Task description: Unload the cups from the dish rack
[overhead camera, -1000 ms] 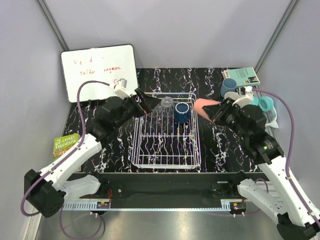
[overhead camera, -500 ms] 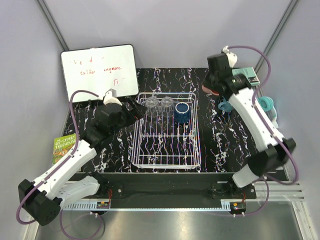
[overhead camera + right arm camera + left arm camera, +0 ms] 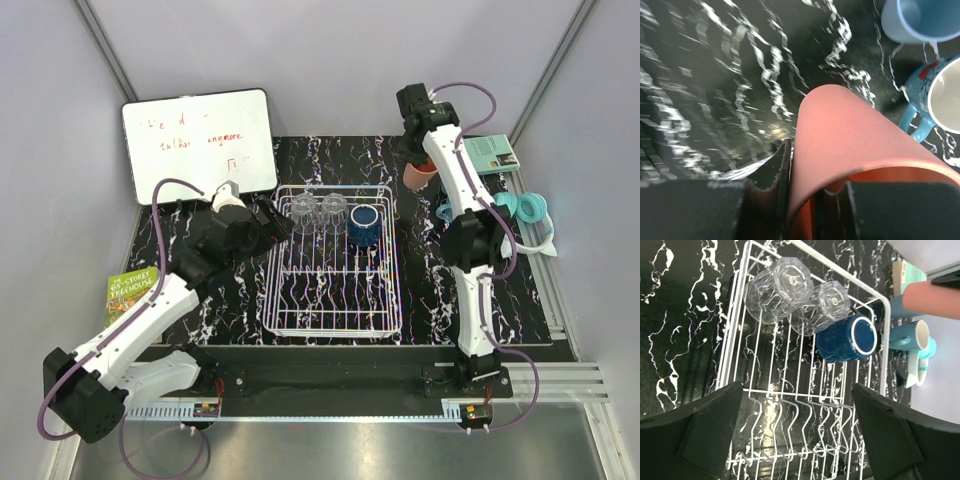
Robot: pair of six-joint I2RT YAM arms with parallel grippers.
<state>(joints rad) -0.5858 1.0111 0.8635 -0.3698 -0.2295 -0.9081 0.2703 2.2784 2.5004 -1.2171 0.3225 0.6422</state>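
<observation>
The tumbler should next go down with my right gripper until its base stands on the bare table between the rack [image 3: 335,300] and the light blue mugs. My right gripper will then release the tumbler's side.
The white dish rack [image 3: 335,300] stands mid-table and also shows in the left wrist view [image 3: 735,340]. At its far end are two clear glasses [image 3: 303,209] [image 3: 333,208] and the dark navy mug [image 3: 365,222]; the left wrist view shows the same glasses [image 3: 777,287] [image 3: 822,305] and mug [image 3: 847,337]. My left gripper [image 3: 268,222] [image 3: 797,430] is open and empty, just left of the rack's far left corner. My right gripper [image 3: 420,160] [image 3: 810,200] is shut on the wall of the salmon-pink tumbler [image 3: 421,172] [image 3: 850,140], low over the far right table. Two light blue mugs [image 3: 920,20] [image 3: 940,100] stand beside it.
A whiteboard [image 3: 198,145] leans at the back left. A green book [image 3: 130,290] lies at the left edge. A teal book [image 3: 490,152] and teal headphones [image 3: 525,210] sit at the far right. The right arm stretches up along the rack's right side.
The right arm has swung from beside the rack to the far right back, carrying the tumbler. The left gripper has drawn back leftward, away from the glasses.
</observation>
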